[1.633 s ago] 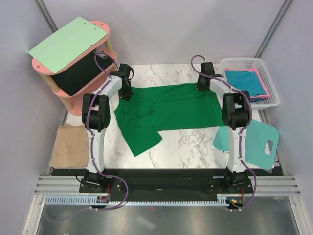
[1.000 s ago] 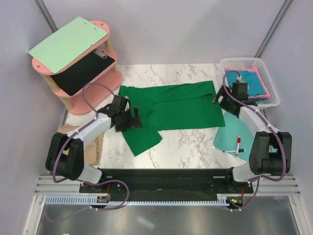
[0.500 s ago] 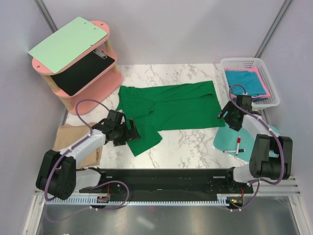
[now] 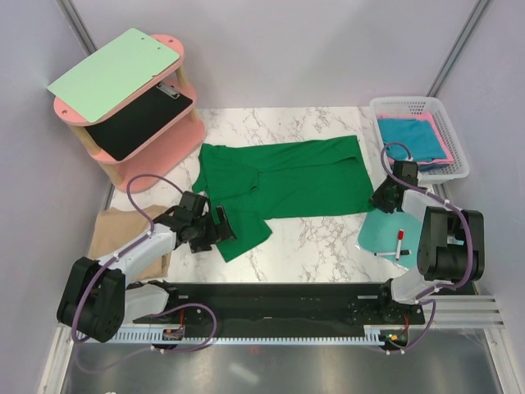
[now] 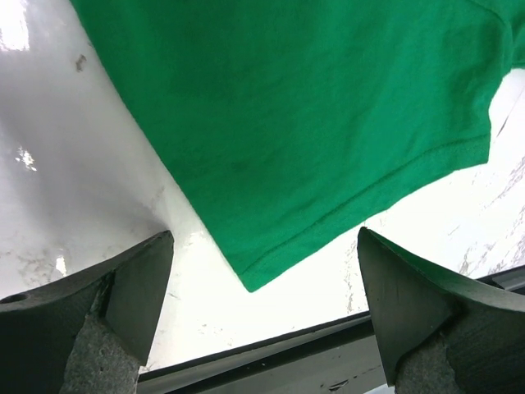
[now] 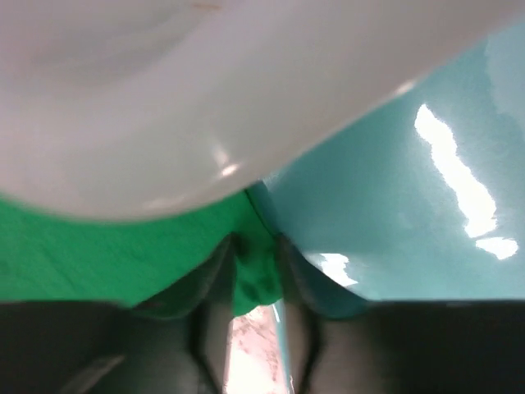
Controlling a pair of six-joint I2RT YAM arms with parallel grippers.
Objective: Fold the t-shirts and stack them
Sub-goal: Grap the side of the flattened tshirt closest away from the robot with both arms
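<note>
The sleeve's near corner (image 4: pixel 225 258) (image 5: pixel 249 277) lies below, between the open fingers, so that corner goes between my left gripper's fingers next as they come down and close on the cloth.
A dark green t-shirt (image 4: pixel 287 176) lies spread across the marble table. My left gripper (image 4: pixel 225 228) hovers open over its near-left sleeve. In the left wrist view the sleeve's corner (image 5: pixel 250 287) sits between my wide-apart fingers (image 5: pixel 139 279), untouched. My right gripper (image 4: pixel 381 199) is low at the shirt's near-right corner. In the right wrist view, the right gripper (image 6: pixel 256 263) has a bunch of green cloth (image 6: pixel 258 283) pinched between its fingers. A tan t-shirt (image 4: pixel 111 238) lies at the left edge. Teal-blue (image 4: pixel 410 131) and pink (image 4: pixel 441 135) t-shirts lie folded in the basket.
A white basket (image 4: pixel 385 105) stands at the back right. A mint-teal board (image 4: pixel 410 226) with a red marker (image 4: pixel 399 244) lies right of the shirt's corner, touching it in the right wrist view (image 6: pixel 394 197). A pink shelf (image 4: pixel 156 152) with a black clipboard under its pale green top (image 4: pixel 115 72) stands back left.
My left gripper has drawn back toward the near edge over the sleeve, opening wide. My right gripper has come down onto the shirt's near-right corner and closed on the cloth.
</note>
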